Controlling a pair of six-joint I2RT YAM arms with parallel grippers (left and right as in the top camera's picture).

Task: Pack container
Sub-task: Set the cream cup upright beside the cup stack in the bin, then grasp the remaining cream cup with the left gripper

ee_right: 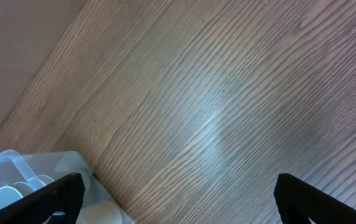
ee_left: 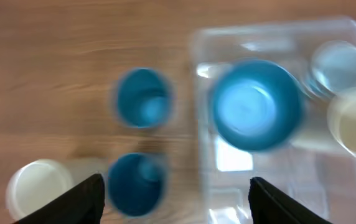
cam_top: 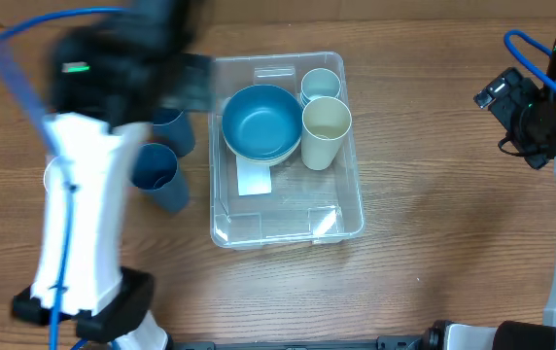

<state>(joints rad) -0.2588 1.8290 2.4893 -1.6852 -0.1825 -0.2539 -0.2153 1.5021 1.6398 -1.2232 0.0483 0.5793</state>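
The robot's left gripper is going to swing back and down next onto the cream cup's rim [cam_top: 51, 176] [ee_left: 16, 190], because that cup stands below it and to its left in the overhead view.
The clear plastic container [cam_top: 288, 219] sits mid-table with a white label [cam_top: 254, 180] on its bottom. It holds a blue bowl [cam_top: 261, 122], a cream cup [cam_top: 326, 131] and a light blue cup [cam_top: 320, 86]. Two dark blue cups [cam_top: 173, 131] [cam_top: 156, 177] stand just left of it. My left gripper [cam_top: 192, 83] is blurred, above the container's far left corner. In the left wrist view it [ee_left: 178, 202] is open and empty, high over the blue cups [ee_left: 142, 98] and the container [ee_left: 271, 186]. My right gripper [ee_right: 178, 202] is open and empty, far right [cam_top: 500, 97].
A cream cup [ee_left: 38, 186] stands on the table left of the blue cups in the left wrist view. The left arm covers it in the overhead view. The right wrist view shows bare wood table and the container's corner [ee_right: 16, 165].
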